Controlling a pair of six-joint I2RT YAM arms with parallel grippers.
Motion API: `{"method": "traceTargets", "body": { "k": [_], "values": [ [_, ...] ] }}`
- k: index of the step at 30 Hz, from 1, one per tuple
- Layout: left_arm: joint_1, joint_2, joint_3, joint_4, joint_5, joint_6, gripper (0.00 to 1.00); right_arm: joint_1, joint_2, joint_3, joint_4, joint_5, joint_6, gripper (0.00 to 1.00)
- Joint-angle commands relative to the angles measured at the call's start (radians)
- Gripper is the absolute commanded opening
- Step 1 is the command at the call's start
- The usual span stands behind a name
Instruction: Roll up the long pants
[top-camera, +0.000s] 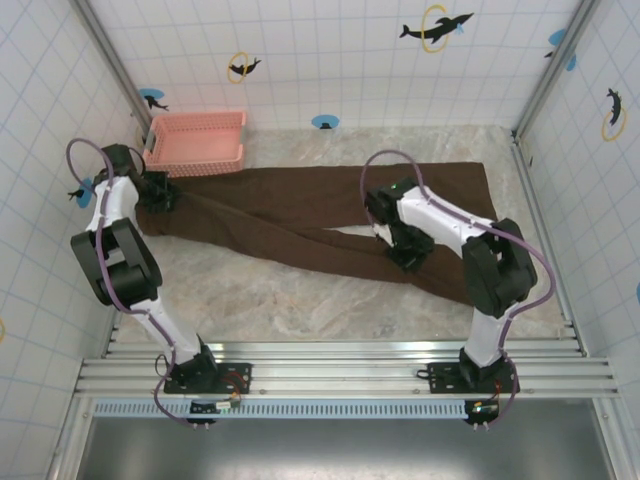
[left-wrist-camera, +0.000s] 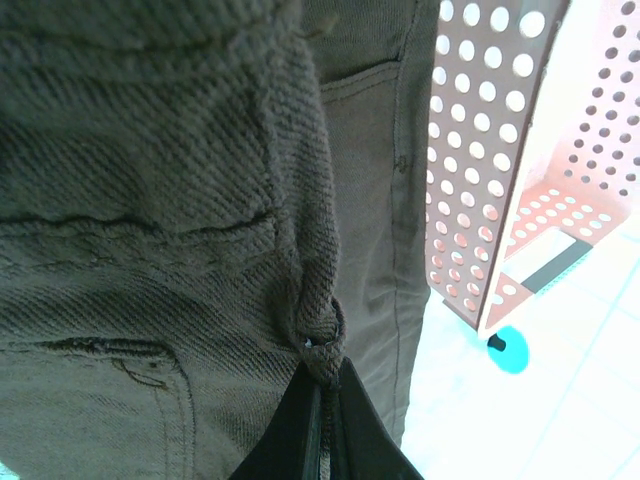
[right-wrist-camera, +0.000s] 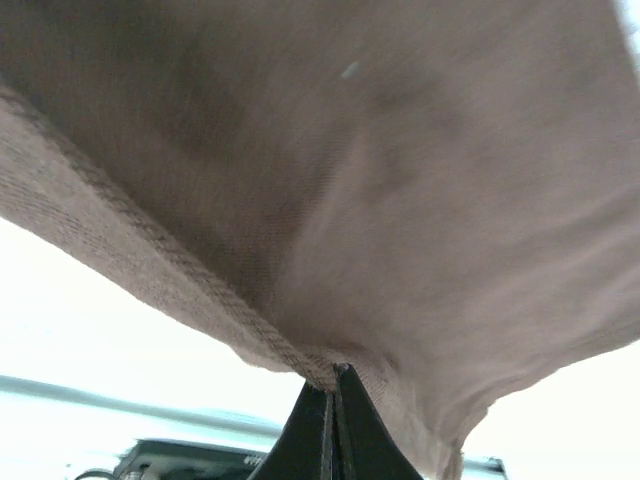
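Note:
The other leg lies outward of my right gripper, so it will next carry the seamed side of the near leg out to the other leg's far edge (top-camera: 400, 169) and release it.
The long pants (top-camera: 300, 215) lie spread across the table, dark brown, with the waist at the left and two legs running to the right. My left gripper (top-camera: 160, 195) sits at the waist end, beside the basket. In the left wrist view its jaws (left-wrist-camera: 325, 375) are shut on a bunched fold of the pants (left-wrist-camera: 150, 200) near a pocket seam. My right gripper (top-camera: 408, 252) is on the near leg. In the right wrist view it (right-wrist-camera: 335, 375) is shut on the hemmed edge of the cloth (right-wrist-camera: 400, 200), which is lifted above the table.
A pink perforated basket (top-camera: 195, 140) stands at the back left, touching the waist end, and its wall (left-wrist-camera: 500, 150) is close on the right in the left wrist view. Tiled walls enclose the table on three sides. A metal rail (top-camera: 340, 365) runs along the near edge.

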Motion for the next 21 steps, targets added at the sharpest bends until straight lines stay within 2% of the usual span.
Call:
{"method": "traceTargets", "body": {
  "k": [1, 3, 5, 7, 10, 16, 21],
  "values": [
    [0.021, -0.057, -0.013, -0.003, -0.027, -0.024, 0.0, -0.053, 0.011, 0.185, -0.093, 0.095, -0.087, 0.0],
    [0.029, -0.062, -0.019, 0.001, -0.03, -0.025, 0.0, -0.09, 0.064, 0.301, -0.115, 0.101, -0.117, 0.0],
    [0.034, -0.064, -0.021, 0.004, -0.035, -0.027, 0.0, -0.15, 0.116, 0.384, -0.104, 0.025, -0.117, 0.0],
    [0.039, -0.065, -0.02, 0.006, -0.044, -0.028, 0.0, -0.164, 0.168, 0.464, -0.109, 0.075, -0.14, 0.0],
    [0.044, -0.055, -0.006, 0.005, -0.06, -0.023, 0.0, -0.199, 0.231, 0.564, -0.084, 0.052, -0.157, 0.0],
    [0.041, 0.035, 0.086, 0.014, -0.081, -0.007, 0.0, -0.243, 0.392, 0.81, -0.044, -0.074, -0.223, 0.0],
    [0.038, 0.088, 0.127, 0.064, -0.118, -0.038, 0.0, -0.273, 0.461, 0.927, -0.009, -0.128, -0.221, 0.0]
  ]
}}
